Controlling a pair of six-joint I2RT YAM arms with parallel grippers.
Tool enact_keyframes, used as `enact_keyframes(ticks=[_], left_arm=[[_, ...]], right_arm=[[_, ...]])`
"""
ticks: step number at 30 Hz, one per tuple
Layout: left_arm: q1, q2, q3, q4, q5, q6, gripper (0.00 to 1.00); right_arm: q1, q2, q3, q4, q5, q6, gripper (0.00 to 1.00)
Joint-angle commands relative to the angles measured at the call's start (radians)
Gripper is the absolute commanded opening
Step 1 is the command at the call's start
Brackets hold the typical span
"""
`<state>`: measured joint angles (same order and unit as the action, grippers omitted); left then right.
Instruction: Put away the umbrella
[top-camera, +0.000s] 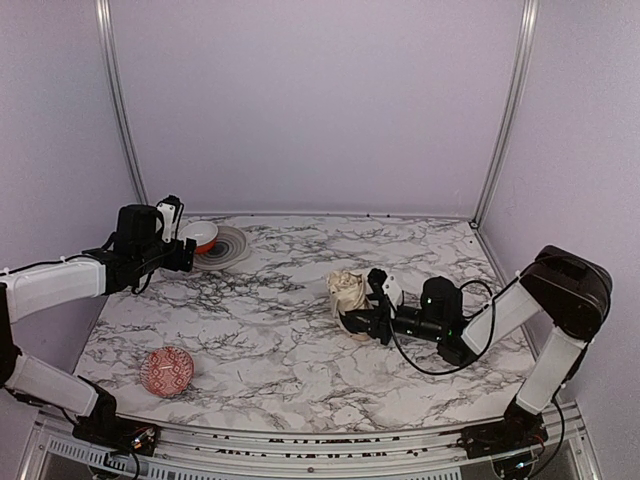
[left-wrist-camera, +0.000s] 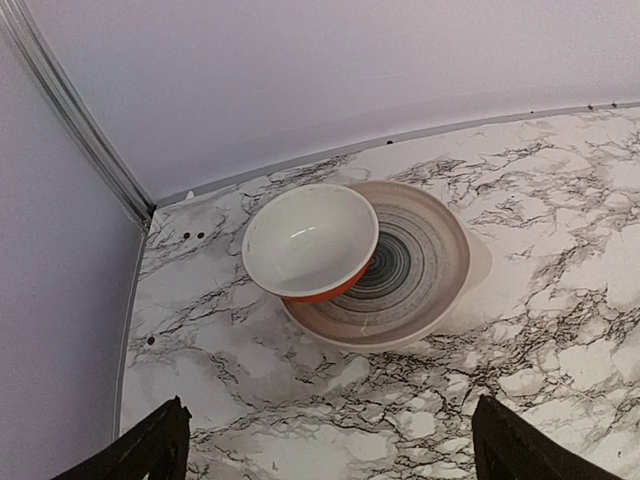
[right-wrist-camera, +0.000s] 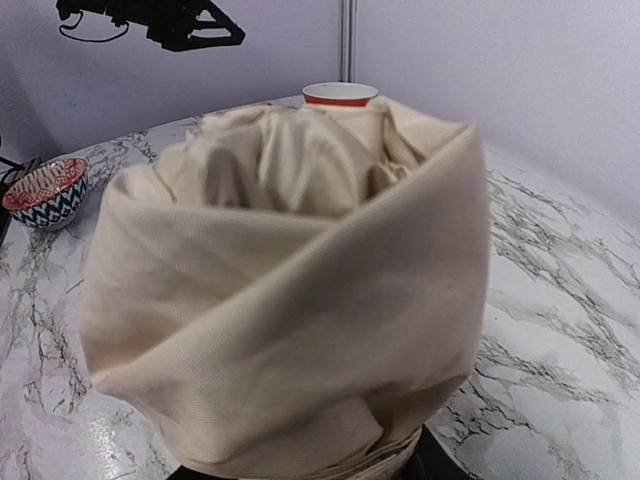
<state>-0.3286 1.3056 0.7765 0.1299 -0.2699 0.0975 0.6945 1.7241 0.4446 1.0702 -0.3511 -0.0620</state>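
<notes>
I should tilt my right gripper fingers-down and lay the upright umbrella flat upon the table, releasing it there, since the bare marble lies just below the gripper.
The umbrella (top-camera: 348, 292) is a folded bundle of cream-beige fabric right of the table's middle. Its shaft, handle and strap are hidden. In the right wrist view its fabric (right-wrist-camera: 290, 290) fills about half the frame. My right gripper (top-camera: 363, 320) is raised above the table, closed on the bundle's near lower end. Its fingers are hidden behind the fabric in the wrist view. My left gripper (top-camera: 182, 240) hovers at the back left, open and empty, its fingertips (left-wrist-camera: 160, 445) wide apart over bare marble.
A red-and-white bowl (left-wrist-camera: 310, 240) rests tilted on a striped plate (left-wrist-camera: 420, 270) at the back left, just beyond my left gripper. A red patterned bowl (top-camera: 167, 371) sits at the front left. Walls and metal posts enclose the table.
</notes>
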Motion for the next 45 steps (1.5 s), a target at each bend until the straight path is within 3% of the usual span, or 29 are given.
enact_keyframes(ticks=[1, 13, 17, 24, 28, 31, 37, 45], left_arm=[[0.002, 0.009, 0.008, 0.001, 0.0, 0.006, 0.99], [0.001, 0.012, 0.009, 0.0, 0.009, 0.01, 0.99], [0.002, 0.015, 0.01, 0.002, 0.014, 0.011, 0.99], [0.0, 0.021, 0.015, -0.037, 0.027, 0.013, 0.99], [0.0, 0.016, 0.02, -0.048, 0.029, 0.017, 0.99], [-0.002, 0.009, 0.015, -0.047, 0.031, 0.017, 0.99], [-0.012, 0.017, 0.014, -0.047, 0.034, 0.015, 0.99], [-0.028, 0.023, 0.012, -0.047, 0.038, 0.016, 0.99]], right_arm=[[-0.001, 0.018, 0.012, -0.07, -0.017, -0.02, 0.25], [0.0, -0.184, 0.361, -0.601, -0.125, 0.018, 0.26], [0.0, -0.22, 0.504, -0.827, -0.086, 0.068, 0.26], [0.002, -0.265, 0.746, -1.216, 0.137, 0.242, 0.26], [0.002, -0.227, 0.909, -1.601, 0.401, 0.322, 0.27], [0.002, -0.181, 0.976, -1.792, 0.548, 0.328, 0.28], [0.003, -0.056, 1.023, -2.011, 0.687, 0.339, 0.29], [0.072, 0.143, 1.081, -2.134, 0.776, 0.372, 0.29]])
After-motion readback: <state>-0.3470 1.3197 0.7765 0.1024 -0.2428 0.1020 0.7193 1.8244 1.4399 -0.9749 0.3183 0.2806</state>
